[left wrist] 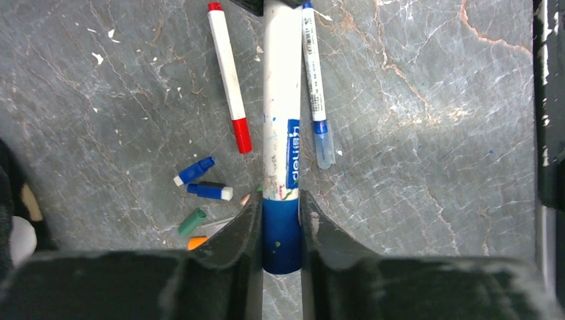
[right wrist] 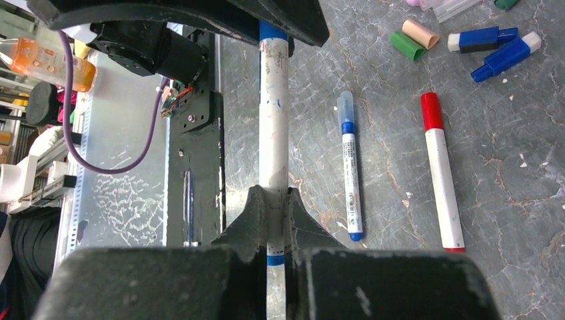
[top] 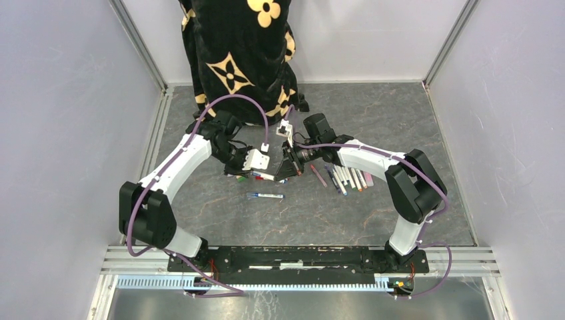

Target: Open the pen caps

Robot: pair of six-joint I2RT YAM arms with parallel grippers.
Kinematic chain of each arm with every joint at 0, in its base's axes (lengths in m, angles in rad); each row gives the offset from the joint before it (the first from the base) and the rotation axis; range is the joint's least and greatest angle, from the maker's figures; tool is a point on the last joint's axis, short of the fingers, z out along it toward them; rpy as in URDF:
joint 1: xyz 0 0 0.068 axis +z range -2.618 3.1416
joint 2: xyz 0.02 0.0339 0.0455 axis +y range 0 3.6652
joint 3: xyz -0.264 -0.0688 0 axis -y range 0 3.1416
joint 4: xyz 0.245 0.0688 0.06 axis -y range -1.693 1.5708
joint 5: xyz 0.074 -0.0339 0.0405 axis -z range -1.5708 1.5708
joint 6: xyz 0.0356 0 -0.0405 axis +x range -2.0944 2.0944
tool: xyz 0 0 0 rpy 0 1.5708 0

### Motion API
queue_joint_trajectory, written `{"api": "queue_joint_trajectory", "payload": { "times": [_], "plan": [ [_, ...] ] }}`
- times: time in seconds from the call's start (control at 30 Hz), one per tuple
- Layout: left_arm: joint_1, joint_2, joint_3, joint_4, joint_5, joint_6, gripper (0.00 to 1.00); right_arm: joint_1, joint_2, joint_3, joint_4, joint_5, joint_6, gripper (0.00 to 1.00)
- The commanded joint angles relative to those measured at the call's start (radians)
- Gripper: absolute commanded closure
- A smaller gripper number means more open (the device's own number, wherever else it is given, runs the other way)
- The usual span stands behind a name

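I need to pull my left gripper's cap off the pen's body next, move it outward and down, and release it on bare tabletop beside the blue caps, where loose caps lie.
One pen (left wrist: pixel 280 100) with a white barrel hangs between both grippers above the table. My left gripper (left wrist: pixel 280 207) is shut on its blue pen cap (left wrist: pixel 280 233), which still sits on the barrel. My right gripper (right wrist: pixel 273 200) is shut on the white barrel (right wrist: pixel 273 120) near its other, blue-ringed end. In the top view the left gripper (top: pixel 256 160) and right gripper (top: pixel 288 163) face each other closely at mid-table. Loose pen caps lie below: two blue (left wrist: pixel 194 171) (left wrist: pixel 210 191), a green one (left wrist: pixel 192 221) and an orange one (left wrist: pixel 196 243).
A red-capped pen (left wrist: pixel 228 80) and a thin blue pen (left wrist: pixel 314 80) lie on the grey table beside the held pen. A row of several pens (top: pixel 350 178) lies to the right. A black flower-patterned cloth (top: pixel 233 53) stands at the back.
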Motion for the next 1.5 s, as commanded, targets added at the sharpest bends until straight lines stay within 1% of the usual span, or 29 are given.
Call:
{"api": "queue_joint_trajectory", "payload": {
  "times": [0.0, 0.07, 0.1, 0.13, 0.17, 0.27, 0.3, 0.33, 0.43, 0.47, 0.53, 0.6, 0.67, 0.73, 0.83, 0.97, 1.1, 1.23, 1.33, 1.43, 1.47],
  "plan": [
    [-0.011, 0.007, 0.014, -0.004, -0.014, 0.029, 0.97, 0.004, -0.036, 0.017, 0.050, -0.041, 0.015, 0.97],
    [-0.011, 0.003, 0.023, -0.009, -0.017, 0.028, 0.98, 0.009, -0.029, 0.014, 0.063, -0.025, 0.031, 0.83],
    [-0.013, 0.000, 0.029, -0.012, -0.017, 0.028, 0.98, 0.014, -0.024, 0.011, 0.078, -0.018, 0.046, 0.74],
    [-0.015, -0.003, 0.034, -0.014, -0.014, 0.028, 0.98, 0.022, -0.013, 0.008, 0.114, -0.015, 0.067, 0.60],
    [-0.019, -0.005, 0.037, -0.016, -0.010, 0.028, 0.98, 0.033, 0.000, 0.015, 0.129, -0.016, 0.083, 0.52],
    [-0.036, -0.013, 0.047, -0.016, -0.002, 0.019, 0.98, 0.059, 0.057, 0.064, 0.162, -0.013, 0.133, 0.45],
    [-0.044, -0.016, 0.050, -0.016, 0.001, 0.014, 0.98, 0.066, 0.078, 0.085, 0.168, -0.004, 0.149, 0.45],
    [-0.053, -0.019, 0.051, -0.017, 0.003, 0.009, 0.98, 0.073, 0.102, 0.103, 0.168, 0.004, 0.160, 0.48],
    [-0.062, -0.026, 0.055, -0.015, -0.001, 0.000, 0.98, 0.079, 0.137, 0.134, 0.179, 0.006, 0.195, 0.59],
    [-0.062, -0.026, 0.057, -0.016, -0.008, -0.001, 0.98, 0.079, 0.139, 0.132, 0.183, 0.006, 0.201, 0.65],
    [-0.061, -0.027, 0.057, -0.012, -0.033, -0.004, 0.98, 0.077, 0.131, 0.120, 0.176, 0.012, 0.195, 0.81],
    [-0.060, -0.022, 0.052, -0.001, -0.074, -0.005, 0.98, 0.068, 0.112, 0.092, 0.158, 0.019, 0.179, 1.00],
    [-0.057, -0.001, 0.061, 0.005, -0.135, -0.009, 0.98, 0.050, 0.079, 0.050, 0.127, 0.044, 0.149, 1.00],
    [-0.038, 0.026, 0.079, 0.003, -0.201, 0.011, 0.98, 0.028, 0.048, 0.006, 0.058, 0.075, 0.079, 1.00],
    [0.020, 0.060, 0.101, 0.009, -0.242, 0.068, 0.98, -0.020, 0.014, -0.045, -0.048, 0.110, -0.018, 1.00],
    [0.089, 0.113, 0.146, 0.034, -0.250, 0.080, 0.98, -0.077, -0.039, -0.129, -0.071, 0.123, -0.062, 1.00],
    [0.098, 0.145, 0.130, 0.099, -0.215, 0.051, 0.98, -0.110, -0.072, -0.136, -0.141, 0.202, -0.112, 1.00],
    [0.088, 0.172, 0.097, 0.224, -0.142, -0.063, 0.98, -0.144, -0.137, -0.155, -0.140, 0.399, -0.096, 1.00],
    [0.069, 0.223, 0.099, 0.292, -0.124, -0.164, 0.98, -0.168, -0.188, -0.188, -0.121, 0.552, -0.046, 1.00],
    [0.061, 0.283, 0.116, 0.352, -0.117, -0.269, 0.98, -0.197, -0.257, -0.266, -0.061, 0.696, 0.007, 1.00],
    [0.059, 0.301, 0.124, 0.367, -0.113, -0.299, 0.98, -0.206, -0.284, -0.294, -0.032, 0.737, 0.029, 0.98]
  ]
}}
